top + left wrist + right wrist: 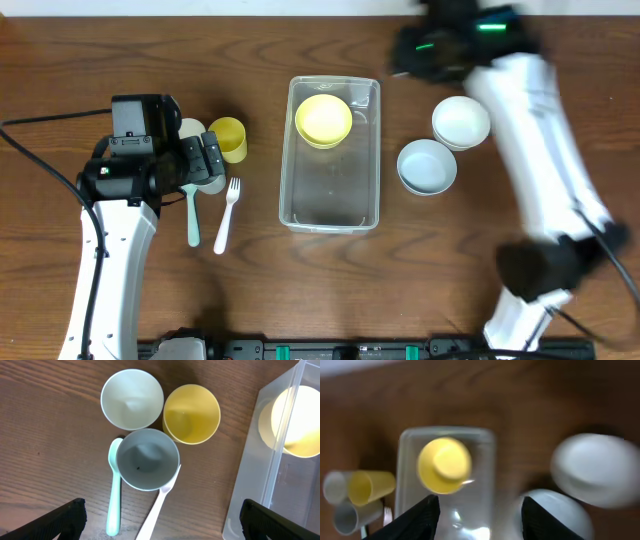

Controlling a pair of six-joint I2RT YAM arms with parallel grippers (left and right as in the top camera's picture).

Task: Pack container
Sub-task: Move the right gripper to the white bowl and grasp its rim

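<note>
I will move my right gripper to the right in the overhead view first to get the white bowl outside the container [635,471]. Then I will lower it to the white bowl's rim [487,121] opposite the container.
The clear plastic container [330,195] stands at the table's middle with a yellow bowl [323,120] upright in its far end; it also shows in the left wrist view [260,475] and the right wrist view [480,485]. Three cups stand left of it: a cream one [132,399], a yellow one [192,414] and a grey one [145,458]. A teal spoon [114,491] and a white fork [159,506] lie beside the grey cup. My left gripper [160,520] is open and empty above the cups. My right gripper [480,515] is open and empty, high near the container's far right corner.
A white bowl [461,121] and a pale blue bowl [427,166] sit right of the container. The right arm [540,150] stretches over the table's right side. A cable [40,160] runs along the left edge.
</note>
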